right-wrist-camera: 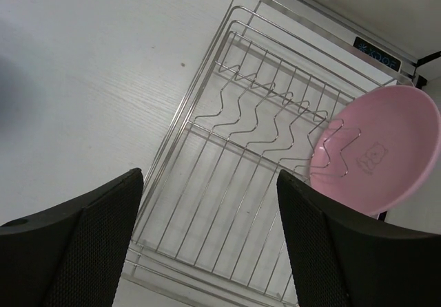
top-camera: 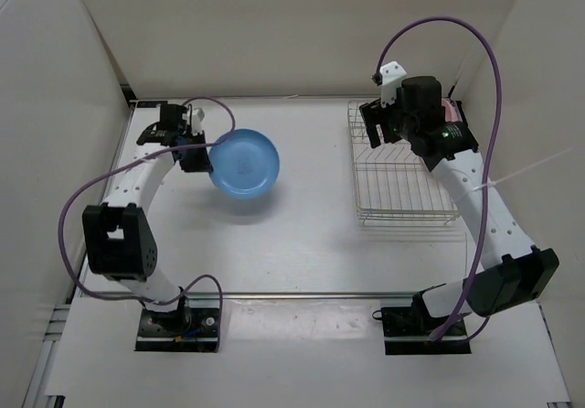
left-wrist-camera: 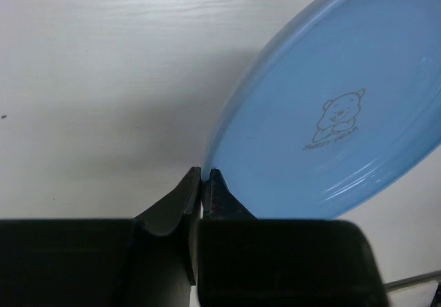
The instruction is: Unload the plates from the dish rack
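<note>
I should next lower the tilted light blue plate in my left gripper onto the clear tabletop below it to release the plate's rim, as the plate still hangs above its shadow.
The light blue plate (top-camera: 244, 163) is at the left middle of the table, tilted, its shadow under it. My left gripper (top-camera: 203, 150) is shut on its left rim; in the left wrist view the fingers (left-wrist-camera: 204, 176) pinch the rim of the blue plate (left-wrist-camera: 337, 114). The dish rack (top-camera: 402, 166) stands at the back right. My right gripper (top-camera: 375, 126) hovers open and empty over the rack's far left part. In the right wrist view the pink plate (right-wrist-camera: 375, 155) leans in the slots at the far end of the rack (right-wrist-camera: 227, 137), right of my open gripper (right-wrist-camera: 209, 176).
White walls close the table on the left, back and right. Purple cables loop over both arms. A metal strip runs along the table's near edge (top-camera: 302, 294).
</note>
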### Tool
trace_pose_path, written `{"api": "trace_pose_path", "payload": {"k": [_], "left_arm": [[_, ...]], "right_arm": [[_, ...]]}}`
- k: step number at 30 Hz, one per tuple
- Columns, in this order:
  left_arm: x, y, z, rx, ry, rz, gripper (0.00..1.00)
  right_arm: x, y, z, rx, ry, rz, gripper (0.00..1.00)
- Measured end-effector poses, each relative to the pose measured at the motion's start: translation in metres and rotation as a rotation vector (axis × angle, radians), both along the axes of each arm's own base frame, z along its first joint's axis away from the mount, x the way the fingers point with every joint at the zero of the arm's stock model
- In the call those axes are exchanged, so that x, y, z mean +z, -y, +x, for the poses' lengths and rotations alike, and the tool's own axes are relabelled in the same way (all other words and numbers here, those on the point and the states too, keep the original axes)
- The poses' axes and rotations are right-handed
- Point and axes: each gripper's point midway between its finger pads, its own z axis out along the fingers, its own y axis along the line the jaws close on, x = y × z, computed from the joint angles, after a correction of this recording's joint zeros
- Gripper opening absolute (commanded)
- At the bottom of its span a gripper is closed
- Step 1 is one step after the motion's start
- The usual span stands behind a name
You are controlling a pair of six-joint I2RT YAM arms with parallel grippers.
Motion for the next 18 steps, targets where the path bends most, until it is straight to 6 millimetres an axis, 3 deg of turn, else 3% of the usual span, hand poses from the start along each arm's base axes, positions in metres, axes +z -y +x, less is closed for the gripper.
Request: {"api": "trace_pose_path", "payload": {"k": [5,8,18], "left_arm": [[-0.084,-0.053,-0.005,0.150,-0.236,-0.053,0.11],[-0.112,-0.071,-0.010,0.201,-0.320,-0.079,0.11],[-0.132,-0.057,0.022,0.163,-0.356,-0.184,0.11]], "right_arm": [[0.009,0.005,-0.003,-0.006,0.028,-0.013,0.82],[0.017,0.008,-0.007,-0.006,0.052,-0.015,0.82],[0.024,0.028,-0.005,-0.061,0.073,-0.019,0.82]]}}
